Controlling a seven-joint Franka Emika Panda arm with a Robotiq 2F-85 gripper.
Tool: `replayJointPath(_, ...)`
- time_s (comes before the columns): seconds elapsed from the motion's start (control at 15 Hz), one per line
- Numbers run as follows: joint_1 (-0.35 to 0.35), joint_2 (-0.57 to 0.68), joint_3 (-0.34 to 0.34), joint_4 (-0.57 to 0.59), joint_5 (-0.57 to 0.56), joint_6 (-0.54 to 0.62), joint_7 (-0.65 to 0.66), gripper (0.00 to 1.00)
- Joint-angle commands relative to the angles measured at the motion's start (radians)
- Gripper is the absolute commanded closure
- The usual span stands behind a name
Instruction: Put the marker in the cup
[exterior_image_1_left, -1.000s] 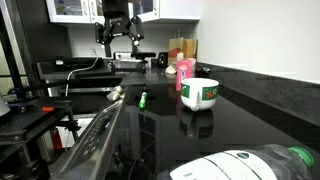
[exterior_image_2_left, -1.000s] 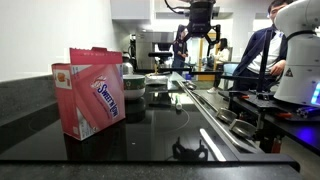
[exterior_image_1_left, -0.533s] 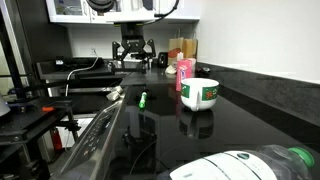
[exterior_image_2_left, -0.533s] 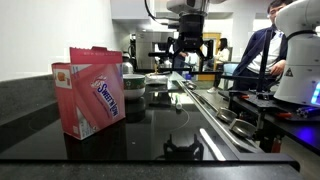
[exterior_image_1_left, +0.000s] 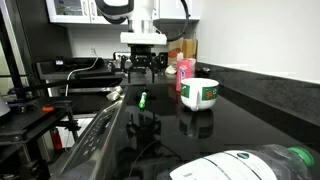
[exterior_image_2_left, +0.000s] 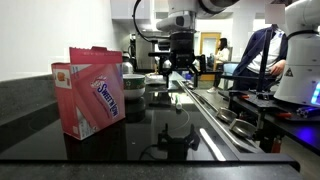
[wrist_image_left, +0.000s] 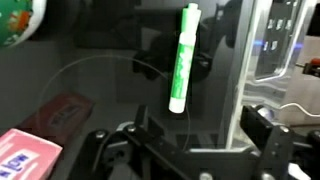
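Note:
My gripper is above the marker's white end (exterior_image_1_left: 143, 96) (wrist_image_left: 177, 103), and the marker already points lengthwise between my fingers, so I will move them outward and down, open, around its green body and close.
The small green marker (exterior_image_1_left: 142, 99) lies on the glossy black counter, left of the white cup with a green band (exterior_image_1_left: 201, 94). My gripper (exterior_image_1_left: 143, 65) hangs above the marker, open and empty. In the wrist view the marker (wrist_image_left: 181, 58) lies lengthwise just ahead of the open jaws (wrist_image_left: 185, 140), and the cup (wrist_image_left: 18, 22) shows at the top left corner. In an exterior view the gripper (exterior_image_2_left: 177, 68) hangs over the counter; the marker is visible below it.
A pink box (exterior_image_1_left: 185, 72) stands just behind the cup; it is large in the foreground elsewhere (exterior_image_2_left: 92, 92) and at the wrist view's lower left (wrist_image_left: 25, 155). A clear green-capped bottle (exterior_image_1_left: 270, 160) lies near. A person (exterior_image_2_left: 262, 55) stands behind.
In exterior view 1, the gripper has come down from high at the left and moved right over the marker. It stays open. The marker and cup have not moved.

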Motion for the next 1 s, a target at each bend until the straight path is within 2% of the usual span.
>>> replayJointPath(0.0,-0.045,0.081,0.041,0.072,-0.014,0.018,0.017,0.00)
replayJointPath(0.4,-0.053,0.184,0.058,0.154,-0.052,0.010,0.111,0.02)
replayJointPath(0.73,-0.069,0.216,0.069,0.165,-0.078,0.013,0.173,0.06)
replayJointPath(0.8,-0.078,0.215,0.072,0.161,-0.076,0.016,0.177,0.08)
replayJointPath(0.87,-0.088,0.212,0.075,0.156,-0.070,0.022,0.172,0.31)
replayJointPath(0.93,-0.099,0.208,0.079,0.150,-0.065,0.029,0.163,0.33)
